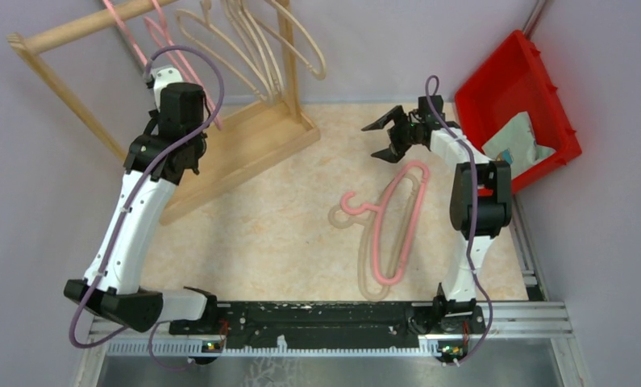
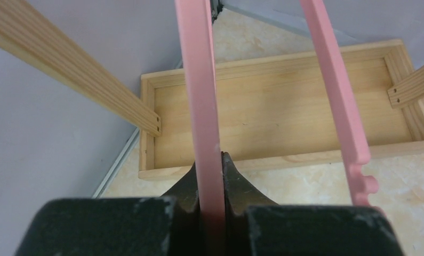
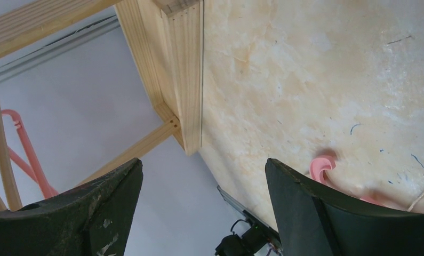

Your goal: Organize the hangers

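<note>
I will slide the pink hanger in my left gripper along the rack's top pole toward the other pink hanger, as there is a gap between them, then release it beside that one.
My left gripper is raised at the wooden rack and shut on one bar of a pink hanger. That hanger's other bar runs beside it. Two pink hangers and several beige hangers hang from the rack's top pole. A pink hanger lies on the table on top of a beige hanger. My right gripper is open and empty, just beyond the far end of that pair. The lying pink hanger's hook shows beside my right finger in the right wrist view.
The light wooden rack stands at the back left, with its tray base below my left gripper. A red bin holding a white packet sits at the back right. Grey walls close in on the table.
</note>
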Tool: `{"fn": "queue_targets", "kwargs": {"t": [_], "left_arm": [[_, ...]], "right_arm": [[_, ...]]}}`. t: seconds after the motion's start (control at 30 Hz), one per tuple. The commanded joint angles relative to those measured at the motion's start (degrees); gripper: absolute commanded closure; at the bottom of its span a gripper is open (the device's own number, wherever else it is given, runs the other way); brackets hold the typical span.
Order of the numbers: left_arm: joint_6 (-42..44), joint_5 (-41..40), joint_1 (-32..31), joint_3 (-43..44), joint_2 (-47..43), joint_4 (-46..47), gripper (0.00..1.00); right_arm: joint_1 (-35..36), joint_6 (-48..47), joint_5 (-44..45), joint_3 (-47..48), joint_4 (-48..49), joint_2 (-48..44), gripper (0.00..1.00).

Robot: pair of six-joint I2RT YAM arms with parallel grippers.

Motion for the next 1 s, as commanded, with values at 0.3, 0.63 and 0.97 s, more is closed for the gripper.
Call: {"fn": "queue_targets", "kwargs": {"t": [0.3, 0.63, 0.97], "left_arm": [[2.4, 16.6, 1.6, 6.3, 7.8, -2.1, 1.0], [2.0, 21.4, 1.7, 0.9, 2.3, 1.4, 0.75], [1.5, 27.2, 1.6, -7.1, -4.7, 4.0, 0.34]], "right_arm": [[-2.1, 0.4, -1.1, -2.0, 4.1, -2.1, 0.15], [-2.3, -2.5, -0.8, -3.6, 2.3, -3.1, 0.07], [-2.3, -22.4, 9.4, 3.8, -16.8, -1.3, 0.01]]}}
